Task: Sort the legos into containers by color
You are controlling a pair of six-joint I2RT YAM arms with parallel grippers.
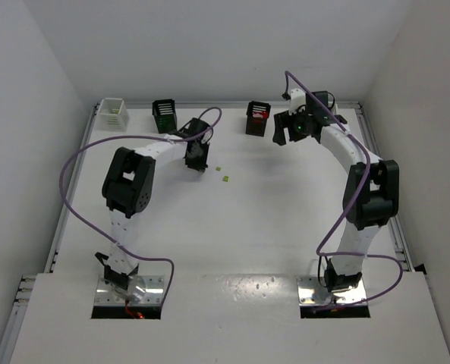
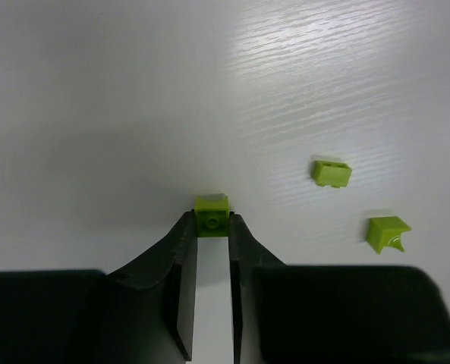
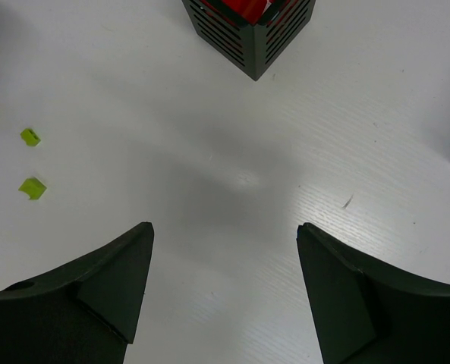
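Observation:
Black bins show other colors, so I next need to lift my left gripper and move outward over the white bin to its left in the top view.
My left gripper is shut on a yellow-green lego, pinched at the fingertips close to the table. Two more yellow-green legos lie to its right; in the top view they show as specks beside the left gripper. My right gripper is open and empty over bare table, just in front of a black bin holding red legos. In the top view the right gripper sits beside that bin.
A white bin stands at the back left, and a black bin with green showing inside stands next to it. The right wrist view shows the two loose legos at its left. Walls enclose the table.

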